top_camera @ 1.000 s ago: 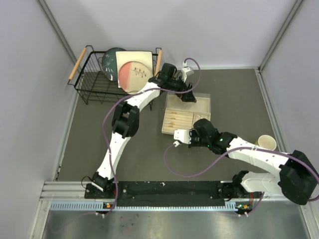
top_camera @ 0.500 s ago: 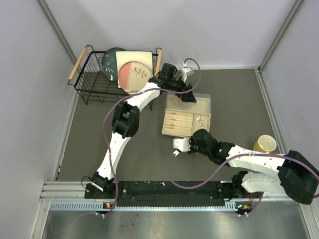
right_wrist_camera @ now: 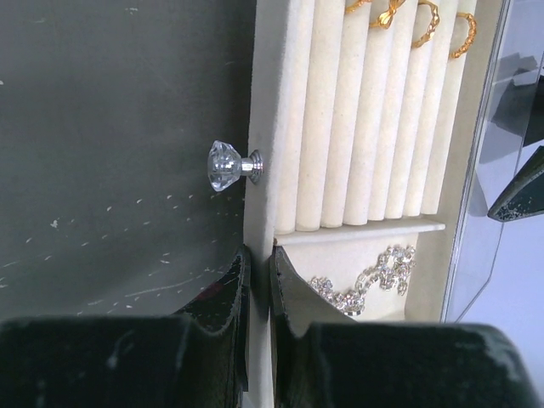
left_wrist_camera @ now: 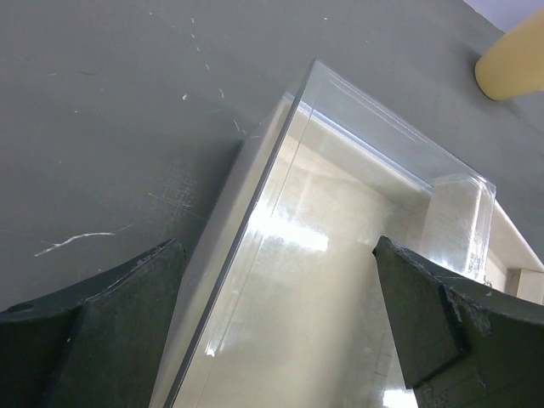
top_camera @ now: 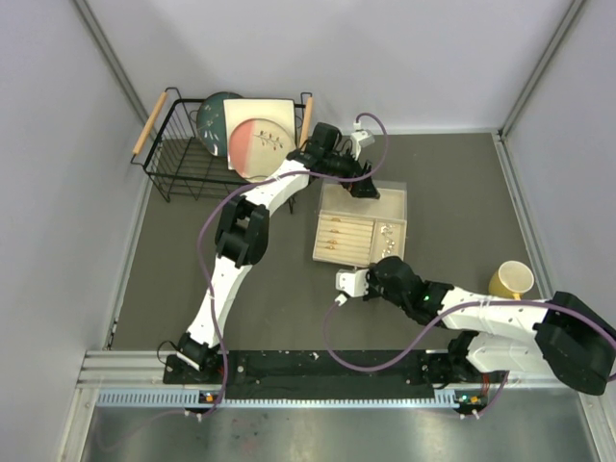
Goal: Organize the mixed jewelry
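My right gripper needs to push the tray's front side outward next, beneath the box's clear lid [top_camera: 368, 207] [right_wrist_camera: 486, 208], and release it. The tray stands open, and the lid is outward of my right gripper.
The beige jewelry box [top_camera: 388, 200] lies mid-table with its tray [right_wrist_camera: 263, 102] pulled out toward the arms. My right gripper [right_wrist_camera: 257, 263] is shut on the tray's front wall, just below the crystal knob [right_wrist_camera: 225, 164]; it also shows in the top view [top_camera: 377, 270]. Gold rings [right_wrist_camera: 425, 19] sit in the ring rolls. A sparkly silver chain [right_wrist_camera: 374, 274] lies in the compartment beside my fingers. My left gripper [left_wrist_camera: 280, 340] is open, with a finger on each side of the box's clear lid [left_wrist_camera: 357, 170] at the far end [top_camera: 366, 190]. Bangle and studs are not visible.
A black wire basket [top_camera: 178, 164] holding plates [top_camera: 258, 137] stands at the back left. A yellow cup [top_camera: 510, 280] stands at the right and also shows in the left wrist view [left_wrist_camera: 514, 59]. Grey walls close in the table.
My right gripper has moved down a little and is shut on the tray's front wall. The left arm has not moved.
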Robot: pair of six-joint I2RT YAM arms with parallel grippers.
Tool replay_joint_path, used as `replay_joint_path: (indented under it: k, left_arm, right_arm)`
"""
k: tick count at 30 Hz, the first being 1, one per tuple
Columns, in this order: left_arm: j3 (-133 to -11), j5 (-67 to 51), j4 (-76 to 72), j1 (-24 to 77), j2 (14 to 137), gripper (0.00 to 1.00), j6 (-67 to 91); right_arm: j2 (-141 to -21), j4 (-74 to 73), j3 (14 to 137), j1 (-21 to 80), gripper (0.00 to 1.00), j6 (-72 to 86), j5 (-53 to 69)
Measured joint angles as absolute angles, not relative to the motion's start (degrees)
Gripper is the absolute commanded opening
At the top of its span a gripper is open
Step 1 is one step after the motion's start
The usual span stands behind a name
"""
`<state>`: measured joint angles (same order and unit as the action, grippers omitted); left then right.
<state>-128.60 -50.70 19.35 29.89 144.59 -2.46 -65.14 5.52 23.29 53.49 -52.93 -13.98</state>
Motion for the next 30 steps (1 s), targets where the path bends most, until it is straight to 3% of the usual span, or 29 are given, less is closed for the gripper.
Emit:
replay_joint_path:
  k: [15,30]
  left_arm:
    - [-128.2,-50.3,18.0,29.9,144.5,0.98,-2.0]
    - [-126.0,-50.2,16.2,30.0,143.4,0.96,-2.0]
  right_arm:
    - [-70.4,14.3,20.6,53.6,0.0,-56.3,-17.1]
    - [-66.7,0.9,27.3,53.8,0.0,-51.2,-15.9]
